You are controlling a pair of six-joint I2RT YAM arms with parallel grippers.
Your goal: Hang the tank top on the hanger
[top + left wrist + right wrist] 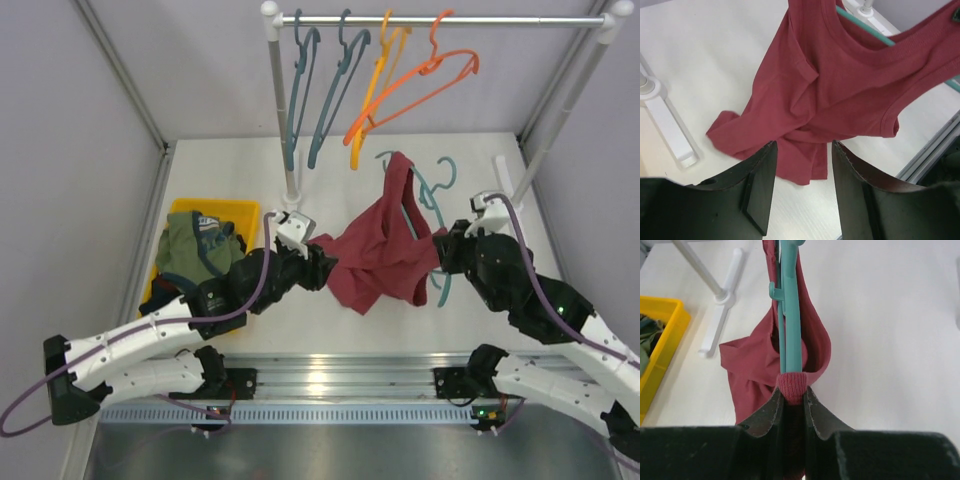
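Note:
My right gripper lifts the draped hanger up and outward onto the bar's bare part (pixel 545 21) beside the orange hanger and releases it next, as that part is empty.
The maroon tank top (pixel 372 252) hangs in a loose bunch over the middle of the table, partly draped on the light teal hanger (pixel 441 178). My right gripper (pixel 447 248) is shut on the hanger's end, with a tank top strap wrapped over it. In the right wrist view the hanger (pixel 791 315) runs straight up from the gripper (pixel 792 392), cloth (pixel 752 370) hanging on both sides. My left gripper (pixel 322 268) is open at the top's left edge. In the left wrist view its tips (pixel 803 147) reach the lower hem (pixel 830 90), and a hanger bar (pixel 865 29) shows through the neck opening.
A yellow bin (pixel 228 209) at the left holds an olive-green garment (pixel 195 245). The rack's post (pixel 280 110) stands behind, with blue-teal hangers (pixel 300 90), a yellow hanger (pixel 375 95) and an orange hanger (pixel 425 78) on its rail. The rack's white foot (pixel 670 130) lies near the left gripper.

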